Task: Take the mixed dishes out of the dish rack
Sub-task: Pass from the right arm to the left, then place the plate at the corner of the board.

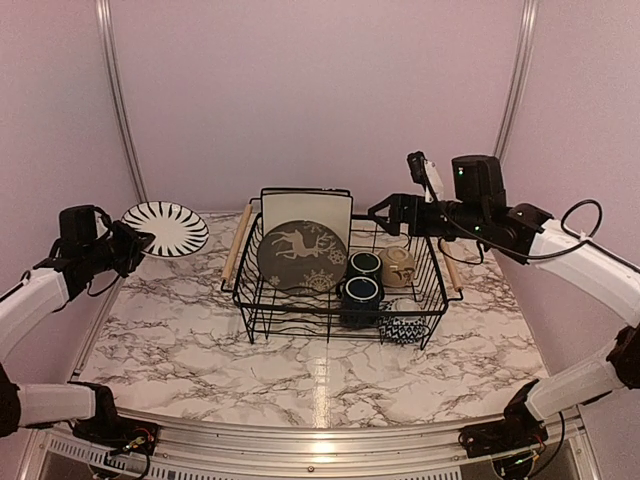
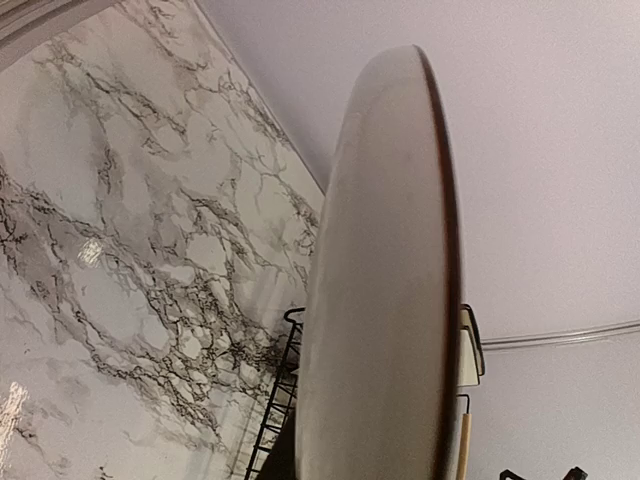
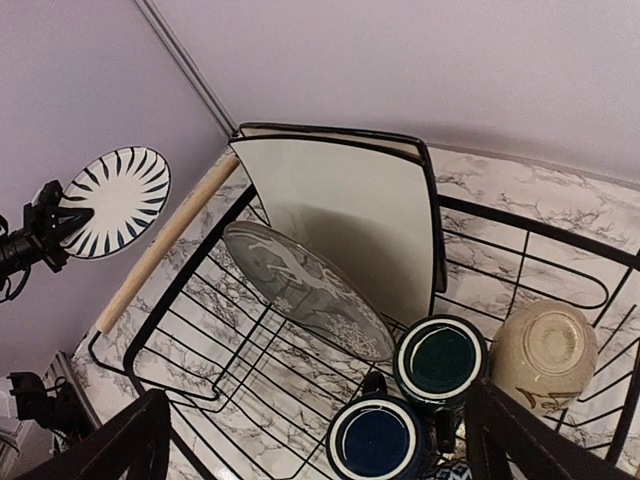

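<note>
My left gripper will next go down and outward to set the striped plate on the bare marble (image 1: 167,292) (image 2: 135,235) between the rack and the wall.
My left gripper (image 1: 128,245) is shut on the rim of the black-and-white striped plate (image 1: 165,228), held in the air left of the dish rack (image 1: 290,300). In the left wrist view the plate's pale underside (image 2: 385,300) fills the middle of the frame and hides the jaws. The right gripper (image 3: 320,450) hangs open over the rack's back right, with nothing between its fingers (image 3: 120,445). Inside stand square cream plates (image 3: 350,210), a grey deer plate (image 3: 305,290), two dark blue mugs (image 3: 440,360) (image 3: 378,440) and a beige bowl (image 3: 545,355). A chevron bowl (image 1: 403,330) lies at the front right.
The rack stands mid-table on the marble top (image 1: 180,340), with wooden handles (image 1: 237,243) on its short sides. Walls close in behind and at both sides. Bare marble shows under the held plate.
</note>
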